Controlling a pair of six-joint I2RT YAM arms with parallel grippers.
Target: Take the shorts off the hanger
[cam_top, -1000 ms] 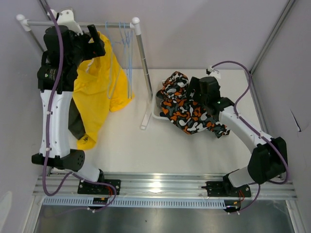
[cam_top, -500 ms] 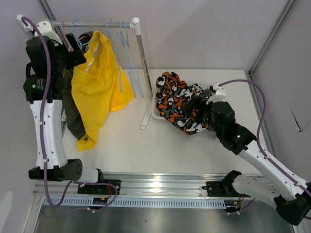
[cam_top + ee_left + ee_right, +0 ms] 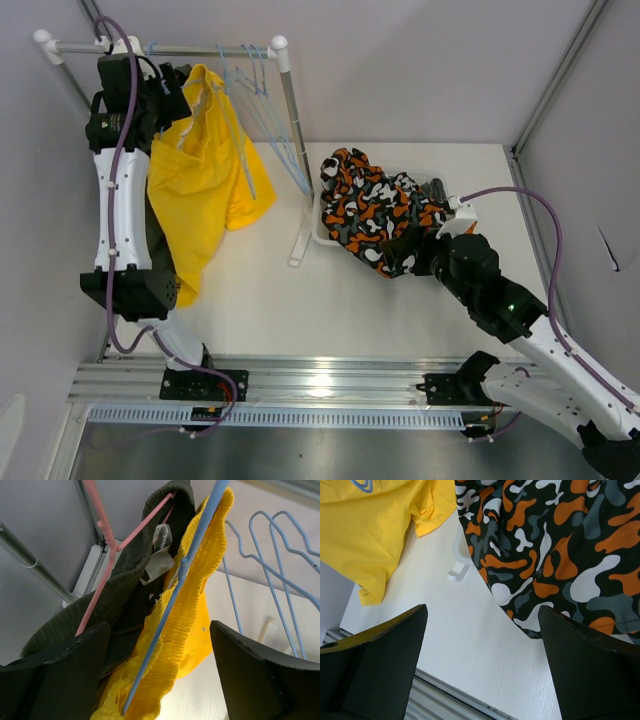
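My right gripper isn't holding anything and should move across the bare table, past the foot of the rack, onto the lower end of the yellow shorts. The shorts are still hanging on the blue hanger.
The bright yellow shorts hang on a blue hanger from the white rail. The olive green shorts hang on a pink hanger just left of them. My left gripper is open at the rail. In the left wrist view its jaws stand either side of the yellow waistband and the blue hanger wire. The orange-black-white patterned shorts lie heaped on a white basket. My right gripper is open and empty beside them, over bare table. Navy and grey shorts are hidden.
Several empty blue hangers hang at the right end of the rail. The rack's white post and foot stand between the arms. The white basket's rim shows under the patterned shorts. Grey walls close in on the left and back.
My left gripper has swung back right along the rail to the yellow shorts. My right gripper has let go of the patterned shorts and drawn back toward the near edge.
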